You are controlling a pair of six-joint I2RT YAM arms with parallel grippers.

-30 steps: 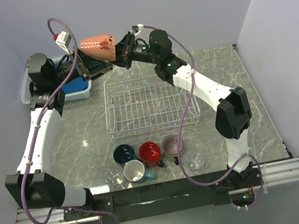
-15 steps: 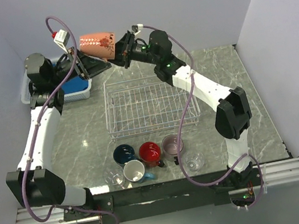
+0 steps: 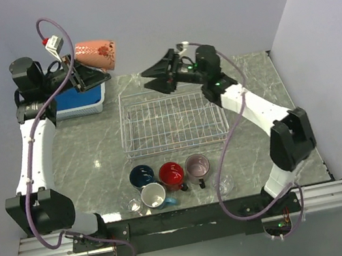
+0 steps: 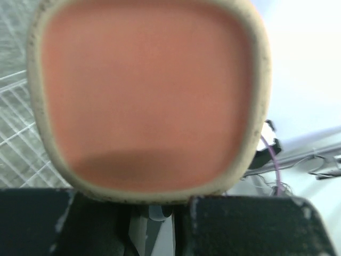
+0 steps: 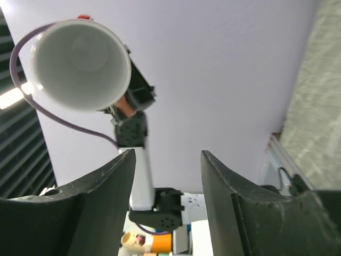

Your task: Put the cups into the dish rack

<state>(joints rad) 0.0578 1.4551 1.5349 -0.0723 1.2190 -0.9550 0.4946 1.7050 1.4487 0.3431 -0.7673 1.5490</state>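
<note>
The rack's empty far corner (image 3: 198, 102) is below the robot's left gripper and to its right in the top view, so the left gripper will swing across and down next and tip the salmon-orange cup with its opening down.
My left gripper (image 3: 83, 70) is shut on the salmon-orange cup (image 3: 97, 53), which it holds on its side high above the table's far left. That cup's base (image 4: 146, 101) fills the left wrist view above the gripper (image 4: 160, 210). From the right wrist its white inside (image 5: 80, 64) shows. My right gripper (image 3: 153, 81) stands open and empty above the far edge of the white wire dish rack (image 3: 123, 131), apart from the cup; its jaws (image 5: 168, 176) hold nothing. Navy (image 3: 141, 175), red (image 3: 171, 174), mauve (image 3: 196, 164) and light blue (image 3: 153, 196) cups and two clear glass cups (image 3: 132, 206) (image 3: 222, 185) stand near the front edge.
A white plastic basket with blue cloth (image 3: 80, 99) sits at the far left, below the left gripper. Walls close the table on the left, back and right. The dish rack holds nothing.
My left gripper shut on the salmon-orange cup and carried it left. The right gripper opened, let it go and drew back to the right.
</note>
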